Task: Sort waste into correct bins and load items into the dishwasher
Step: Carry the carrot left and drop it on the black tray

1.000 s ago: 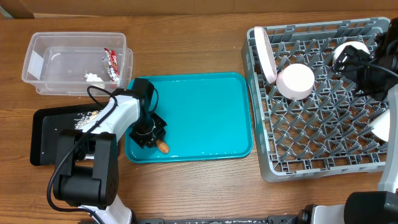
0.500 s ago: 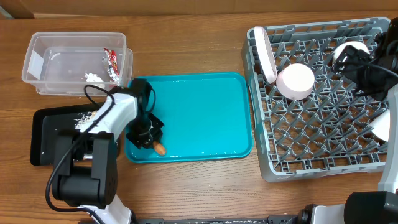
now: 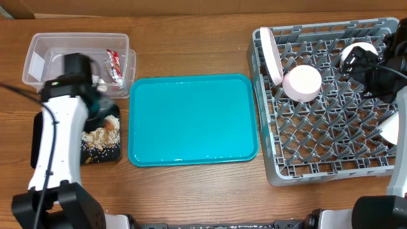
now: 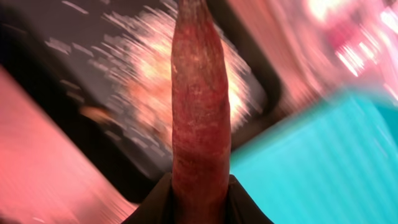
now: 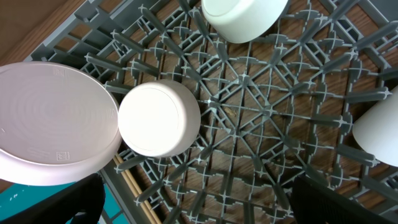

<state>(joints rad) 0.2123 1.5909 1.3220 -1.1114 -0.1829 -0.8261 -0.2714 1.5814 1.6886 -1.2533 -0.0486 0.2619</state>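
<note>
I will next lower my left gripper to the left in the overhead view and release the carrot [image 4: 199,106] onto the barer bottom of the black tray, because that tray holds food scraps.
My left gripper [image 3: 103,116] is shut on the small orange carrot [image 4: 199,106] and holds it over the black tray [image 3: 109,154], above the rice-like scraps [image 3: 97,137]. The left wrist view is blurred. The clear tub [image 3: 44,63] holds the red-and-silver wrapper [image 3: 116,63] and the white tissue [image 3: 96,79]. My right gripper [image 3: 364,69] is open and empty above the grey dish rack [image 3: 318,137]. The rack holds the upright plate [image 3: 272,56], a pink bowl [image 3: 302,83] and white bowls [image 3: 357,54]. The chopsticks [image 5: 134,186] lie in the rack under the plate [image 5: 53,121].
The large teal tray [image 3: 194,121] lies between the black tray and the rack, with nothing on it. Another white bowl [image 3: 389,129] sits at the rack's right edge. The left arm's body hides much of the black tray.
My left gripper has lifted the carrot off the teal tray's front left corner and carried it left, over the black tray. The right arm has not moved.
</note>
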